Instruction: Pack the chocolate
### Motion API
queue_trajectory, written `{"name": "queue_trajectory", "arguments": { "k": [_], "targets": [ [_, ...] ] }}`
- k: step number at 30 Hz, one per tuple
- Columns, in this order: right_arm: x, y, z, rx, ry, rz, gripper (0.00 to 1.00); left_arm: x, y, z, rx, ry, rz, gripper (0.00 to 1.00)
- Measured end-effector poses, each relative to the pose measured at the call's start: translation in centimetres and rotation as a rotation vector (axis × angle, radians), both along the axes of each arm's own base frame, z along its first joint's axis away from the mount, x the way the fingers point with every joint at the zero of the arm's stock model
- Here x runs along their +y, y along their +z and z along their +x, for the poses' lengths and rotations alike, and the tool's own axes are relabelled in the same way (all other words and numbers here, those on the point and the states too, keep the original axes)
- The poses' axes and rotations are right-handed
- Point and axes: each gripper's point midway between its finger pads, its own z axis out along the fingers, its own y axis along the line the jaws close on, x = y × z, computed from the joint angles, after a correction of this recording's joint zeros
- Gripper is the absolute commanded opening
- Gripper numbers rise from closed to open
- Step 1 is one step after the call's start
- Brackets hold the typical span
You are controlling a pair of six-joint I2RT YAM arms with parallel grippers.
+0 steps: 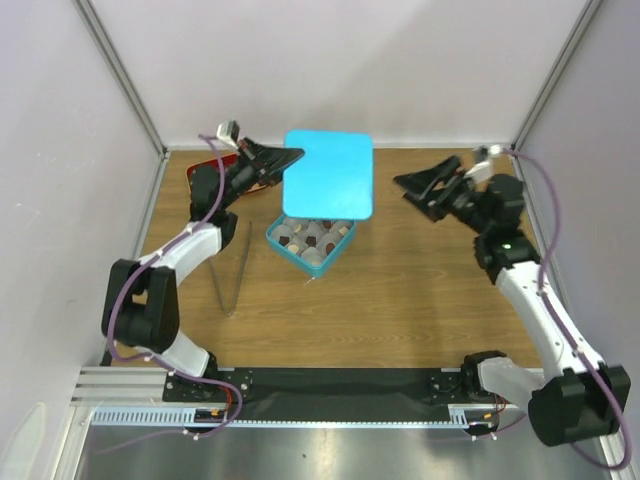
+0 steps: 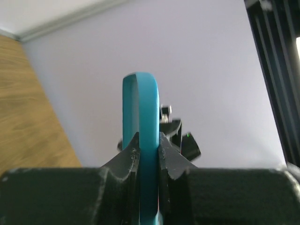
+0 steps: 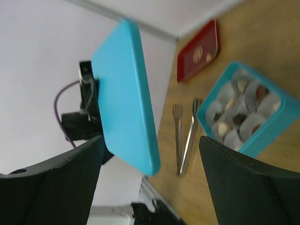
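My right gripper moves its open fingers to the left in the top view next and closes on the lid's free edge (image 1: 372, 187) (image 3: 146, 122), which is on that side.
My left gripper (image 1: 285, 158) is shut on the edge of a teal lid (image 1: 329, 175) and holds it flat in the air above the far part of the teal box (image 1: 285, 249). In the left wrist view the lid (image 2: 145, 117) stands edge-on between the fingers (image 2: 129, 157). The box holds several chocolate pieces (image 1: 310, 235), dark brown and tan, in white paper cups; they also show in the right wrist view (image 3: 240, 118). My right gripper (image 1: 420, 180) is open and empty, in the air to the right of the lid (image 3: 124, 93).
Metal tongs (image 1: 232, 270) lie on the wood table left of the box; they show in the right wrist view (image 3: 186, 138) too. A red tray (image 1: 205, 165) with a gold emblem sits at the back left, under my left arm. Walls close the sides and back.
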Motion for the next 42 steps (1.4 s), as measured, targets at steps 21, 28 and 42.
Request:
{"name": "queue_trajectory", "arguments": {
  "k": [21,28,42],
  "targets": [
    [12.6,-8.9,2.2,0.266,0.029,0.185,0.74,5.2,-6.1,2.9,0.225,0.413,-0.041,0.00],
    [13.9,-7.9,2.9,0.225,0.053,0.267,0.31,4.7,-7.5,2.3,0.238,0.399,-0.033,0.08],
    [9.4,-10.1,7.1,0.165,0.134,0.304,0.00,6.1,-15.4,-0.3,0.337,0.359,0.115,0.70]
  ]
}}
